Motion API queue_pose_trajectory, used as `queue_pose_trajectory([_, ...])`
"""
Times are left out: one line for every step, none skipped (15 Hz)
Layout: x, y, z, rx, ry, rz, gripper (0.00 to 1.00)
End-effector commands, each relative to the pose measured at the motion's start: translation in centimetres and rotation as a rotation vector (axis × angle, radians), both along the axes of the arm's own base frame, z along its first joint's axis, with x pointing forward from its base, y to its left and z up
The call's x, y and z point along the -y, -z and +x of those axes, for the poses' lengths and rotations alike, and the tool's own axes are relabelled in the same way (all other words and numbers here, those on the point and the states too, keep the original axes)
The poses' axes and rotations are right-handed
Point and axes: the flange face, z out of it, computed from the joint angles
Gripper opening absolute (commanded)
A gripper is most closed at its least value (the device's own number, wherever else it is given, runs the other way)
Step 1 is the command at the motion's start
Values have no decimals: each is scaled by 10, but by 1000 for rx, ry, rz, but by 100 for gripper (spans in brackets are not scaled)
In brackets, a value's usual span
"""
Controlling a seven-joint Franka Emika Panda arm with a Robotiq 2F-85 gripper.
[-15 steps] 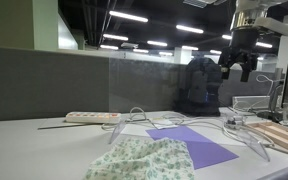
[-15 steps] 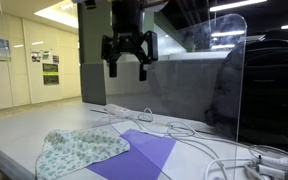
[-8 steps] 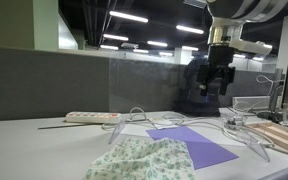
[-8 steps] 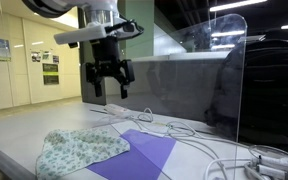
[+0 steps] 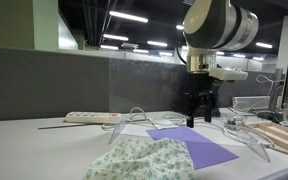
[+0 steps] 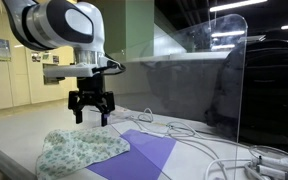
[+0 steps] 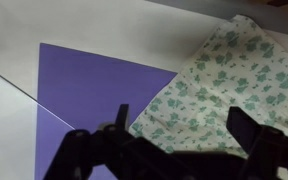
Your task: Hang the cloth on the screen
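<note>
Next, my gripper goes down from above the cloth with a slight turn and closes on its edge by the purple sheet.
The cloth, pale green-white with a floral print, lies crumpled on the white table, partly over a flat purple sheet. It also shows in an exterior view and in the wrist view. The screen is a clear upright panel on curved clear feet; it also shows in an exterior view. My gripper hangs open and empty above the table, over the cloth. In the wrist view the open fingers frame the cloth below.
A white power strip and cables lie on the table. A grey partition wall stands behind. A black backpack sits behind the screen. A wooden tray lies at the table's far end.
The gripper has come down from high up and moved across toward the cloth. It stays open. The cloth has not moved.
</note>
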Motion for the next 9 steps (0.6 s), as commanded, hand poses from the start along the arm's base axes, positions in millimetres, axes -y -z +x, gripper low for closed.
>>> queue_pose_trajectory([1,-2,1,3,1,0,100])
queue_pose_trajectory([2,-4,2,9,3,0,100])
queue_pose_trajectory([4,-7,3,21,-1,-15,100])
queue_pose_trajectory([2,-7,5,44,-10,-25,100])
queue_pose_trajectory([0,-3,7,54,-24,-29,100])
queue_pose_trajectory([-3,1,8,67,-44,-31,100])
queue_pose_trajectory([-6,7,10,86,-54,-27,100])
queue_pose_trajectory([-11,14,11,100,-75,-33,100])
queue_pose_trajectory([-16,23,11,104,-100,-32,100])
